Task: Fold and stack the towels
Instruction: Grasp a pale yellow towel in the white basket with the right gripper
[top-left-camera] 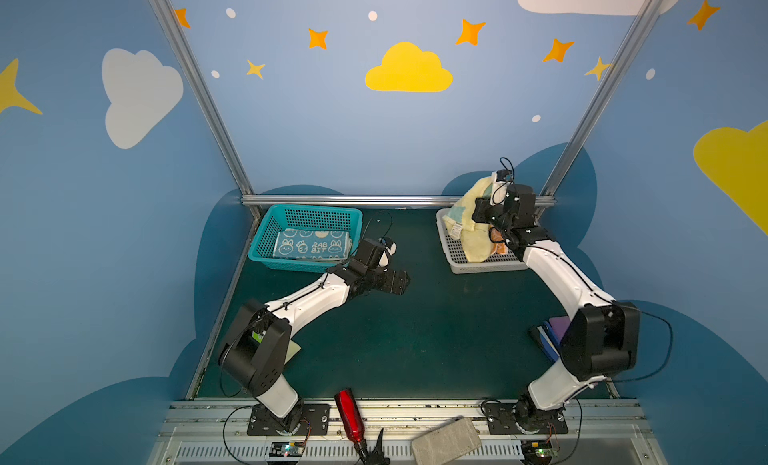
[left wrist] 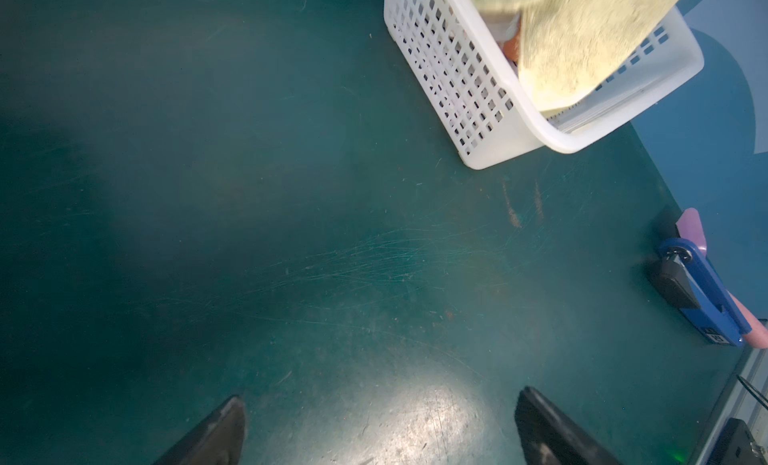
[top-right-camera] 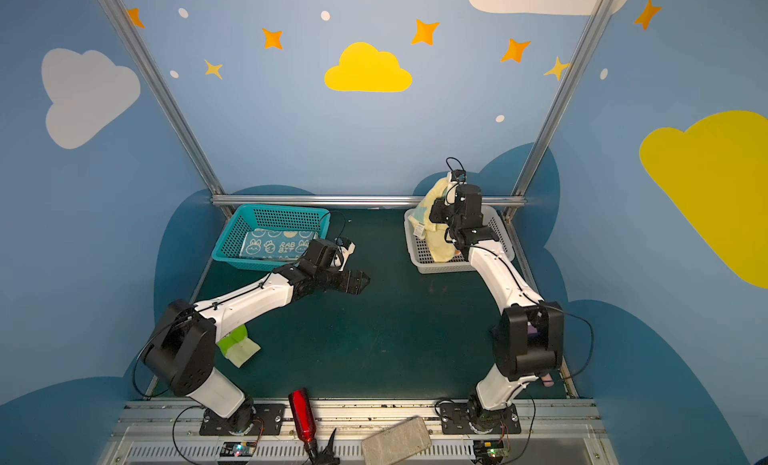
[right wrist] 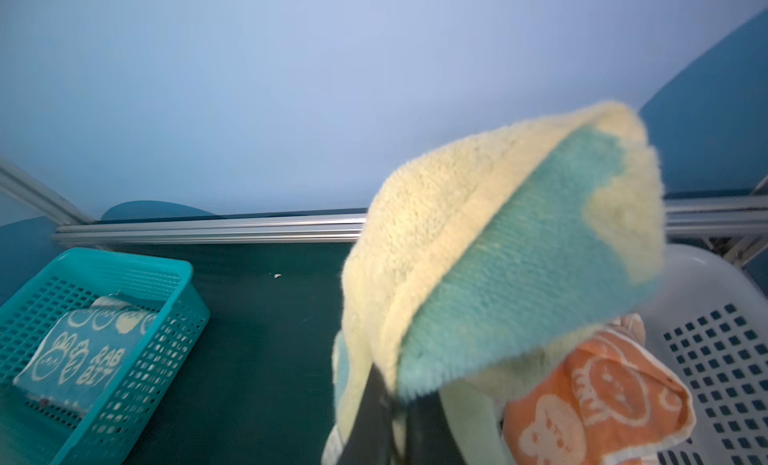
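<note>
The robot's right gripper will pull the towel off the basket, lower it onto the bare middle mat (top-left-camera: 421, 314) and let go, because the mat lies below and back toward the base.
My right gripper (right wrist: 395, 400) is shut on a pale yellow and light blue towel (right wrist: 498, 255), holding it up over the white basket (top-left-camera: 486, 268). The cloth drapes over the fingers and hangs down into the basket in both top views (top-right-camera: 436, 234). An orange towel with bear faces (right wrist: 602, 400) lies crumpled in that basket beneath it. A blue towel with white rabbits (top-left-camera: 311, 244) lies folded flat in the teal basket (top-left-camera: 266, 234). My left gripper (left wrist: 380, 417) hovers open over bare mat near the middle (top-left-camera: 401, 282), holding nothing.
A green glove with a pale cuff lies by the left arm's base. A blue stapler (left wrist: 698, 292) sits at the mat's right edge. A red bottle (top-left-camera: 349, 413) and a grey block (top-left-camera: 446, 442) rest on the front rail.
</note>
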Robot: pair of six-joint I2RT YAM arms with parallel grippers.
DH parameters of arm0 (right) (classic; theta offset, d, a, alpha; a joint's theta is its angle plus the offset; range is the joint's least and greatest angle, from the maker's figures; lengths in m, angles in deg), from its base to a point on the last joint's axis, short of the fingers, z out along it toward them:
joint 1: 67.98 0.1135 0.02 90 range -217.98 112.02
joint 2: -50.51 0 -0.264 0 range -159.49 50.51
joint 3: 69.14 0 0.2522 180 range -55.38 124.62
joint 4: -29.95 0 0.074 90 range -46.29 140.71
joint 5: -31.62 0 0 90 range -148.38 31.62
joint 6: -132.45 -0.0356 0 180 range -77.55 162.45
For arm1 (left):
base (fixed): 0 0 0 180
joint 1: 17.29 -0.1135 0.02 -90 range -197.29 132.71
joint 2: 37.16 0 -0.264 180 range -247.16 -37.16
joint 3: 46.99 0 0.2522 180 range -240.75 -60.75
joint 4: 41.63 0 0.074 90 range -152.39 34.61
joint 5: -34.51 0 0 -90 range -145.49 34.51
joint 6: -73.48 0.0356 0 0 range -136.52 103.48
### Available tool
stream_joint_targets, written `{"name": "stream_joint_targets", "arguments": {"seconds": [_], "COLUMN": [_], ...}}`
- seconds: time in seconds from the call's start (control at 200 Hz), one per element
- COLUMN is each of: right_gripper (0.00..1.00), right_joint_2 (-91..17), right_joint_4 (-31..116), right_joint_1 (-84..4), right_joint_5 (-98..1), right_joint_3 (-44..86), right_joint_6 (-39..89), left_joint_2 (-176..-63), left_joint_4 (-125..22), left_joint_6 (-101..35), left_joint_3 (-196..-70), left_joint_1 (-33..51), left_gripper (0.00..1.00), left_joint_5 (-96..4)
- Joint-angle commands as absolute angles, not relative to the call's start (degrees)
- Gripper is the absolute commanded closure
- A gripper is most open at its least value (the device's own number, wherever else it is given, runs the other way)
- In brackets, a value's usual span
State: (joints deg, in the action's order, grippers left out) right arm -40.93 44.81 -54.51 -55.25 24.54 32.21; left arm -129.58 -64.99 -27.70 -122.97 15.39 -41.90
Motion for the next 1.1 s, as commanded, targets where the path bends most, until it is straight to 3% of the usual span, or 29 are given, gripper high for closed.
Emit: {"name": "stream_joint_targets", "arguments": {"seconds": [0.0, 0.285, 0.546, 0.876, 0.981, 1.096], "right_gripper": [1.0, 1.0, 1.0, 1.0, 1.0, 1.0], "right_joint_2": [-37.03, -28.18, -22.91, -31.42, -34.37, -36.94], "right_joint_4": [46.38, 52.56, 53.11, 48.13, 53.58, 57.55], "right_joint_1": [-52.39, -44.0, -35.3, -28.63, -29.23, -31.65], "right_joint_5": [-54.3, -48.45, -47.97, -46.14, -52.48, -52.84], "right_joint_3": [21.82, 19.34, 11.49, 7.2, 8.15, 7.39], "right_joint_6": [36.61, 42.11, 38.44, 29.1, 22.58, 20.39], "left_joint_2": [-127.01, -121.23, -112.47, -106.5, -107.41, -109.03], "left_joint_4": [-64.39, -65.95, -70.5, -69.27, -70.05, -72.18], "left_joint_6": [-27.4, -24.62, -22.25, -21.06, -20.1, -17.64], "left_joint_3": [-122.11, -119.58, -115.81, -111.02, -110.85, -110.7], "left_joint_1": [15.57, 15.42, 15.49, 14.04, 14.0, 14.0], "left_gripper": [0.0, 0.0, 0.0, 0.0, 0.0, 0.0], "left_joint_5": [-42.64, -47.61, -59.97, -61.72, -59.95, -57.9]}}
